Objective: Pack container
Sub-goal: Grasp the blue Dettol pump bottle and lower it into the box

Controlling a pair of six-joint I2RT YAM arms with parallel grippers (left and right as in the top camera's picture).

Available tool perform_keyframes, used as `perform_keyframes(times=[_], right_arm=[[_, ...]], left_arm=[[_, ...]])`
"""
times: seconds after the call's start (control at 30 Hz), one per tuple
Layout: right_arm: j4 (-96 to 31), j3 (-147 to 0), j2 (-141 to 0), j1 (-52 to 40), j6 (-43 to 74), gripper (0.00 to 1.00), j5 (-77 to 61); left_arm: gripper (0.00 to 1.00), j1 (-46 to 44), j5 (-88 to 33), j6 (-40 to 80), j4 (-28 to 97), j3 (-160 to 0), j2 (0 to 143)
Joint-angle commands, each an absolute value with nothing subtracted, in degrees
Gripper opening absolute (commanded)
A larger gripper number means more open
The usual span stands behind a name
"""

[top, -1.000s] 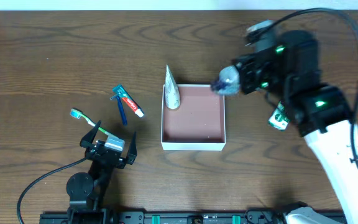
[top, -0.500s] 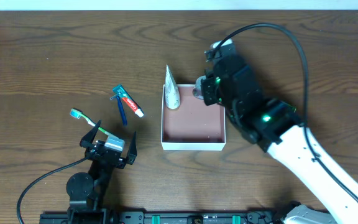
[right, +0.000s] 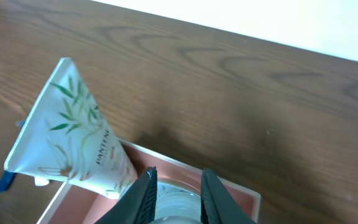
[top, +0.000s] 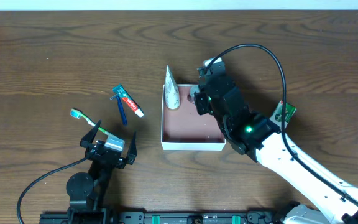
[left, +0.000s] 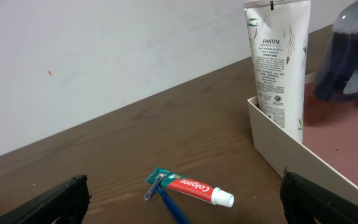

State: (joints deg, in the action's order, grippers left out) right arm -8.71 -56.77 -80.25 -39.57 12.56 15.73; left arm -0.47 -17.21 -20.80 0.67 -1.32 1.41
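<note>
The bottle (right: 175, 198) in my right gripper should go down next, toward the Pantene tube. Then I should let go of the bottle beside the tube.
The container (top: 192, 146), a shallow white-walled box with a pinkish-brown inside, sits mid-table. A white Pantene tube (top: 171, 91) stands in its back left corner. My right gripper (top: 196, 98) is over the box's back part, shut on a small bluish bottle (right: 175, 198) held between its fingers (right: 143, 194). The left wrist view shows that bottle (left: 347, 57) dark blue, just above the box floor beside the tube (left: 278, 68). My left gripper (top: 110, 145) is open and empty, low at the front left.
A Colgate toothpaste tube (top: 130, 102) and a blue razor (top: 122, 111) lie left of the box. A toothbrush (top: 87, 122) lies further left, near my left gripper. A green packet (top: 284, 112) lies right of the box.
My right arm has carried the bottle left, from beyond the box's right wall to over its back part, and lowered it. The green packet is uncovered. The left arm has not moved.
</note>
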Motion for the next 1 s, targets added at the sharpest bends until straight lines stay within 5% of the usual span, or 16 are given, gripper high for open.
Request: perform_keyframes(times=[0.0, 0.97], right_arm=[[-7.03, -57.25, -81.12, -40.10, 10.66, 0.05, 14.50], [-0.38, -57.25, -91.85, -40.03, 10.63, 0.02, 13.06]], left_arm=[[0.98, -0.19, -17.54, -20.51, 2.57, -0.23, 1.45], [0.98, -0.16, -17.54, -20.51, 2.57, -0.23, 1.45]])
